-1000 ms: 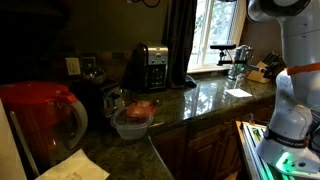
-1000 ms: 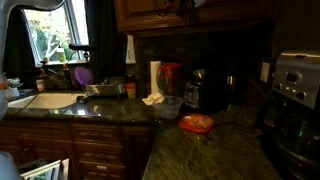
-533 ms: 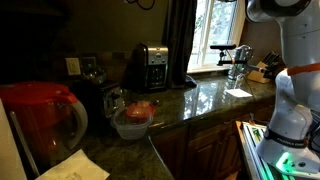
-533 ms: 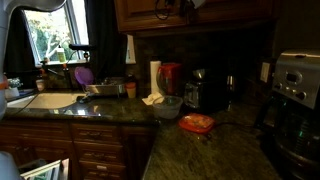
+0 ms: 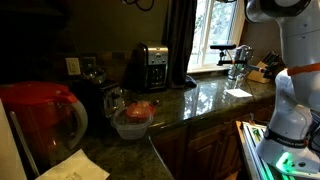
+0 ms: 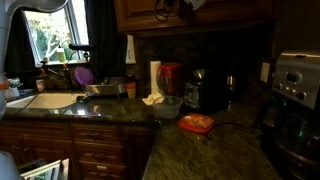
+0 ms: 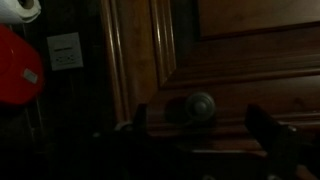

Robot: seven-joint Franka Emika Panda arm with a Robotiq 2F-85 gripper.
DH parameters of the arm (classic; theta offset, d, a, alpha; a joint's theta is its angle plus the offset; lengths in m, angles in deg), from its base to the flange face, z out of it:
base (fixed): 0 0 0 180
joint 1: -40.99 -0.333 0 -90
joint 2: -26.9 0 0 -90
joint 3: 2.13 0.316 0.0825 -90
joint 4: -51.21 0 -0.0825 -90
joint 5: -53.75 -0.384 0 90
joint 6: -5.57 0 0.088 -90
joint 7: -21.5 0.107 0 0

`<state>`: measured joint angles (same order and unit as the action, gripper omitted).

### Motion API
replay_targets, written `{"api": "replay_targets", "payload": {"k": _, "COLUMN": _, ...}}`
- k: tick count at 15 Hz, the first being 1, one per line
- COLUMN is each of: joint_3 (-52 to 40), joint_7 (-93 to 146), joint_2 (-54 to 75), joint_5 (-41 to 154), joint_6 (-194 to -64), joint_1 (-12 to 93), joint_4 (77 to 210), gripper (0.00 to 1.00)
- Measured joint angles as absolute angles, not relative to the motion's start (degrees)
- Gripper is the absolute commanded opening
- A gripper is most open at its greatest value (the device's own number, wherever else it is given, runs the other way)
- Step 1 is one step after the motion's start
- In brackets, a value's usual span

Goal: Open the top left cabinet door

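Observation:
My gripper should move slightly toward the top of the wrist view, with my fingers on both sides of the round metal knob (image 7: 198, 105), because the knob sits a little that way from my fingers.
The wrist view shows a dark wooden cabinet door (image 7: 240, 70) with a round metal knob (image 7: 198, 105). My gripper (image 7: 205, 130) is open. Its two dark fingers stand to either side of the knob and a little below it, close to the door, not closed on it. In an exterior view the upper cabinets (image 6: 230, 14) run along the top edge, and my gripper (image 6: 178, 8) is a dark shape in front of them. It is barely visible at the top of the other exterior view (image 5: 145, 3).
On the granite counter (image 6: 210, 150) are a paper towel roll (image 6: 156, 78), a red-lidded container (image 6: 197, 123), a glass bowl (image 5: 132, 120), a red pitcher (image 5: 40, 115) and a coffee maker (image 5: 150, 65). A wall outlet (image 7: 64, 50) is left of the door.

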<state>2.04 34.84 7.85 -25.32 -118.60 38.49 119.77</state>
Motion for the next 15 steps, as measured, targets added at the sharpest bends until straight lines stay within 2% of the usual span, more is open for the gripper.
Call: {"api": "replay_targets", "payload": {"k": 15, "joint_3": 2.1, "joint_7": 32.6, "joint_2": 7.9, "joint_5": -25.0, "joint_6": -118.6, "joint_1": 38.4, "joint_4": 119.1, "gripper": 1.0}}
